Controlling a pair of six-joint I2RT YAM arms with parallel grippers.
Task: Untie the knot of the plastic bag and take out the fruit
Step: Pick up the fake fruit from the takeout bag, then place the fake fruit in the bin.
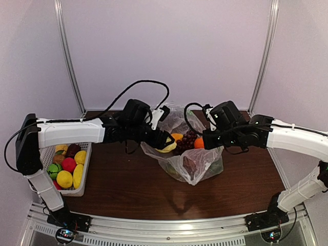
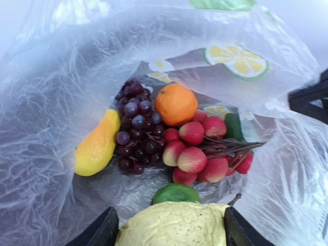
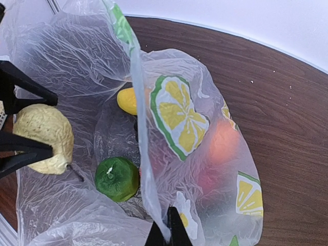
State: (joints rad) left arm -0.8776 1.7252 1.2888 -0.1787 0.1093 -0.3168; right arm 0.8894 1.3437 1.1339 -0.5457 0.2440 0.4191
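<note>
The left gripper rises, moves left in the top view and lowers the pale fruit over the basket's far corner to release it next, since room shows there.
The plastic bag lies open on the table's middle; the knot is out of view. My left gripper reaches into its mouth and is shut on a pale yellow bumpy fruit, a black finger pressing each side. Below it lie a green lime, red fruit, dark grapes, an orange and a yellow mango. My right gripper is shut on the bag's rim and holds it up. The right wrist view shows the pale fruit above the lime.
A white slotted basket holding several fruit stands at the left, beside the left arm. The brown tabletop stretches in front of the bag. The back wall and its metal posts stand close behind.
</note>
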